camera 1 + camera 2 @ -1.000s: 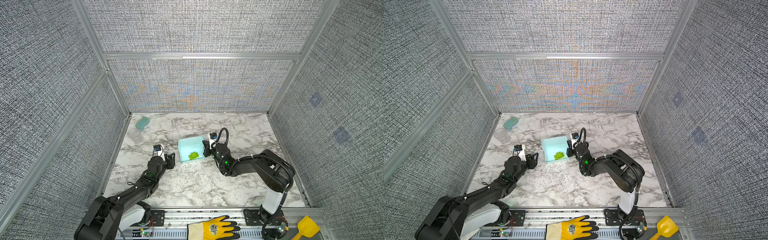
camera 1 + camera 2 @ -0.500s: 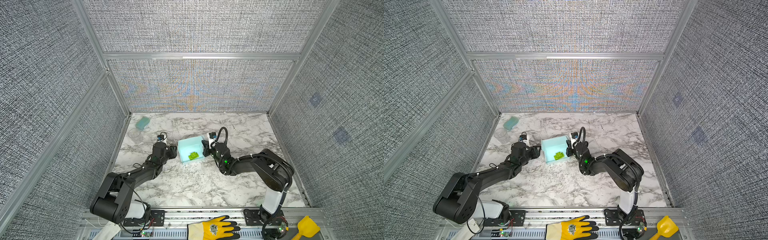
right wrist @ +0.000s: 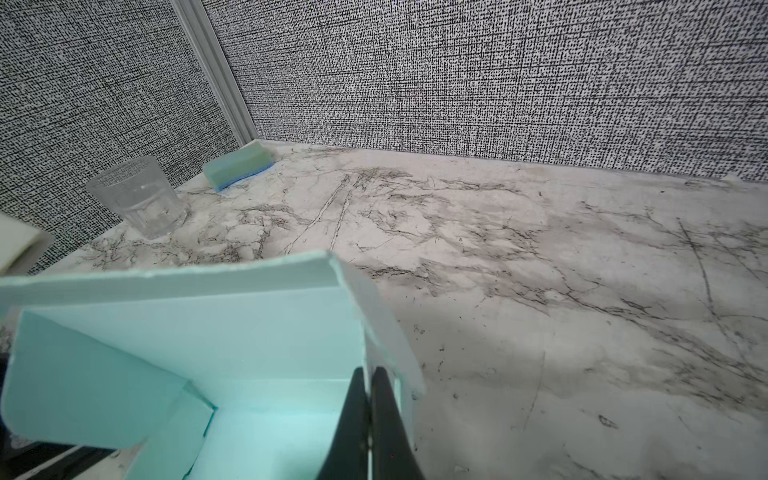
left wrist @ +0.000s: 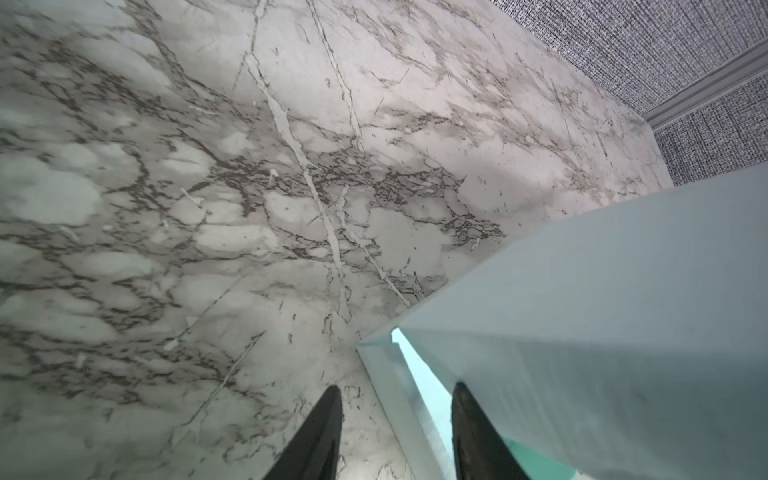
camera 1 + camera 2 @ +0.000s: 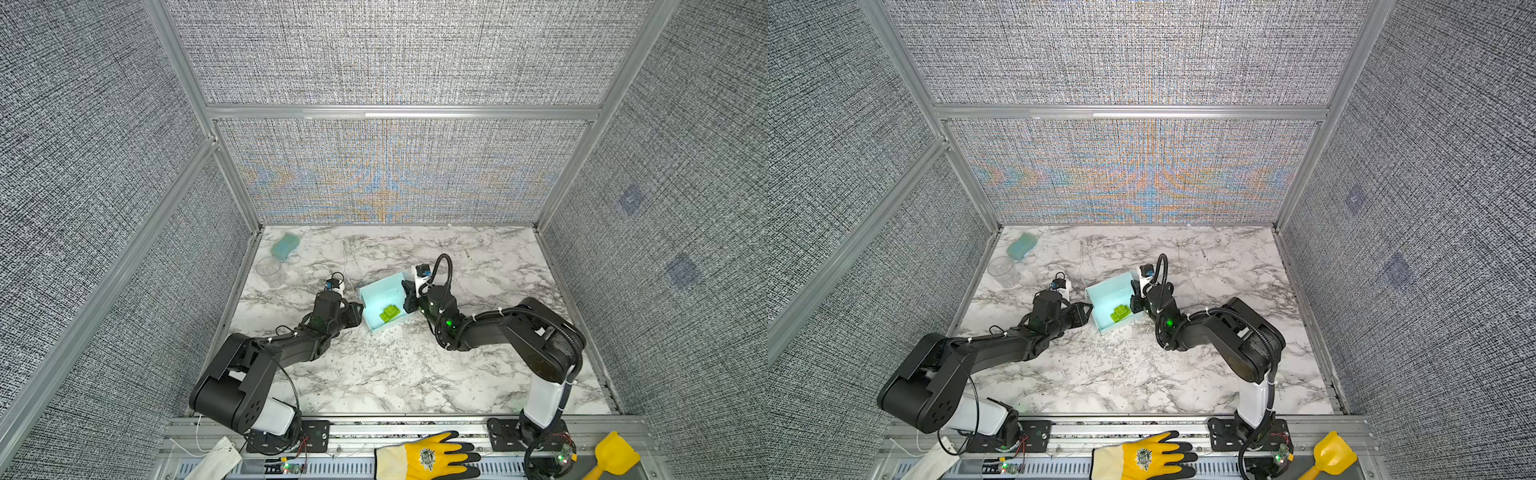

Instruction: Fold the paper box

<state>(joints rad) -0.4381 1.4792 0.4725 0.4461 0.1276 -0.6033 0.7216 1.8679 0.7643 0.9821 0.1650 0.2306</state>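
My right gripper moves back and down next, swinging the held lid of the box over the box's open top (image 5: 386,309) (image 3: 276,428), and releases, since that opening lies below and back from it.
The paper box (image 5: 380,293) (image 5: 1109,294) stands open-topped in mid-table, pale blue, with a lime-green brick (image 5: 390,312) (image 5: 1120,312) lying inside. My left gripper (image 5: 358,309) (image 5: 1086,311) is at the box's left wall. In the left wrist view it (image 4: 395,386) is open, straddling a thin wall flap of the box (image 4: 602,311): one finger is over the marble, the other behind the flap. My right gripper (image 5: 407,298) (image 5: 1134,299) holds the raised lid of the box. In the right wrist view it (image 3: 368,372) is shut on that lid's edge.
A clear glass (image 5: 269,266) (image 3: 141,199) and a teal sponge block (image 5: 286,244) (image 3: 237,164) sit at the back left by the wall. A yellow glove (image 5: 424,459) and a yellow scoop (image 5: 613,457) lie on the front rail. Fabric walls enclose three sides.
The left arm has reached forward and right, from a spot apart from the box up to its left wall, with its jaws a little narrower. The right arm has barely moved, while the box has turned a little counter-clockwise.
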